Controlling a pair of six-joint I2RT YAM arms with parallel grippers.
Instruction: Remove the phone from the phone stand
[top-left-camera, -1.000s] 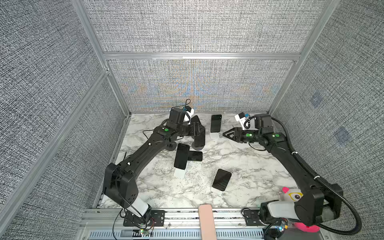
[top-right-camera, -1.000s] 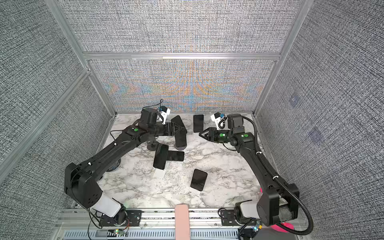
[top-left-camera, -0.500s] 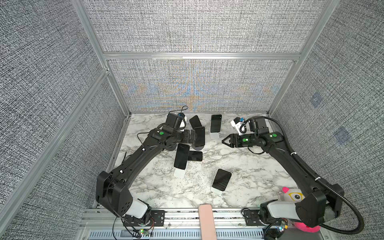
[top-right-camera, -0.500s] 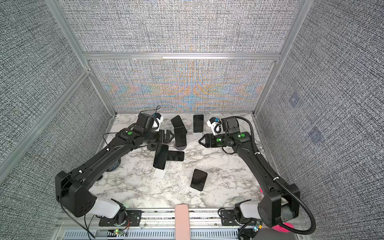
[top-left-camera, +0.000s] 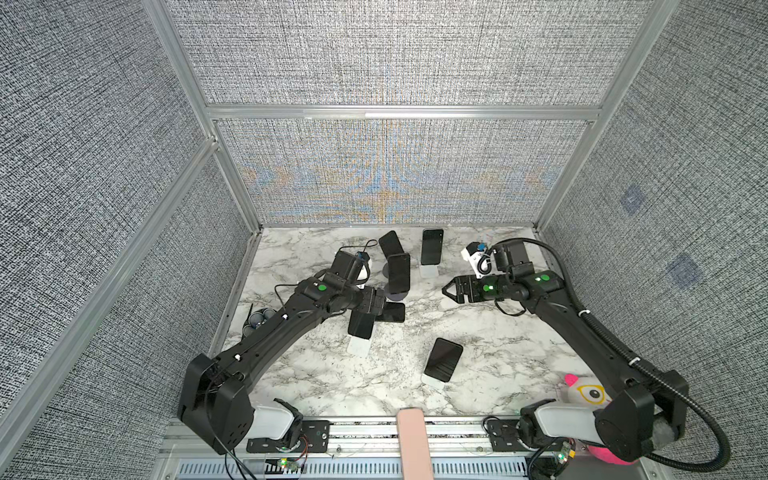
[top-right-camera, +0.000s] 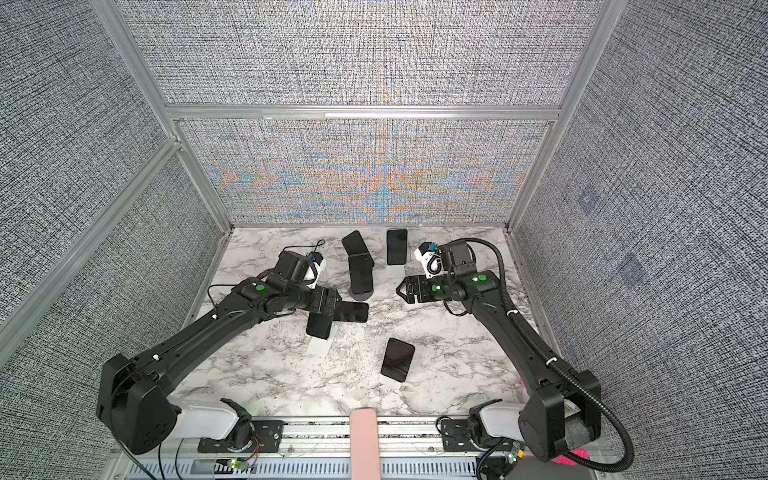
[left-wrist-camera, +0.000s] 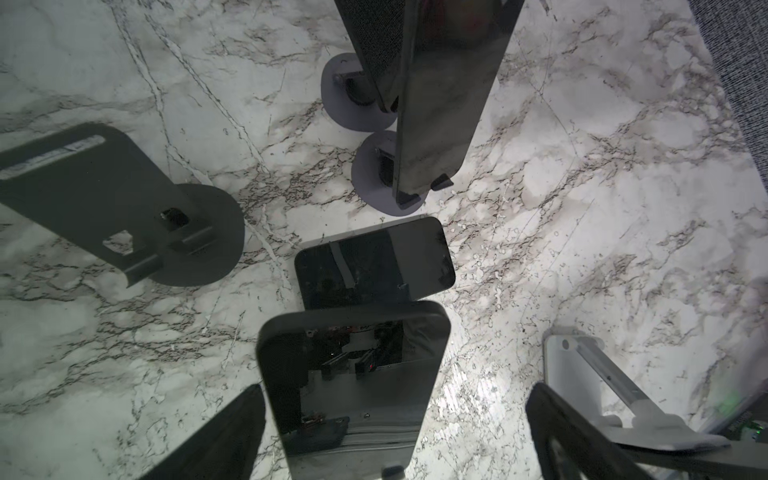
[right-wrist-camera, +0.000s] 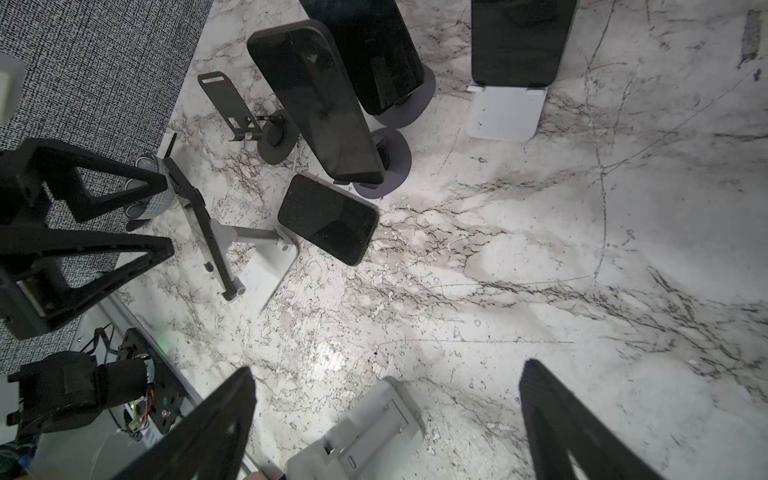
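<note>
My left gripper's open fingers are already above and on either side of the leaning phone's upper end (left-wrist-camera: 354, 329). My left gripper should next lower them past the phone's long edges and close.
Several black phones stand on stands on the marble table. One phone (top-left-camera: 360, 326) (left-wrist-camera: 353, 374) leans on a white stand (top-left-camera: 359, 347). My left gripper (top-left-camera: 377, 306) (left-wrist-camera: 395, 392) hangs over it, open, with a finger on each side of the phone. Another phone (top-left-camera: 392, 312) (left-wrist-camera: 374, 262) lies flat on the table just beyond it. An empty dark stand (left-wrist-camera: 124, 199) (right-wrist-camera: 226, 102) stands nearby. My right gripper (top-left-camera: 446, 291) (right-wrist-camera: 386, 370) is open over bare marble, holding nothing.
Two phones on dark round-base stands (top-left-camera: 398, 272) (top-left-camera: 390, 247) and one on a white stand (top-left-camera: 432, 247) stand at the back. A further phone on a white stand (top-left-camera: 442, 359) is near the front. A pink bar (top-left-camera: 411, 444) and a plush toy (top-left-camera: 586, 392) sit at the front edge.
My left gripper has opened wide and drawn back from the phones on the dark stands toward the front. My right gripper has opened wider and shifted slightly toward the front.
</note>
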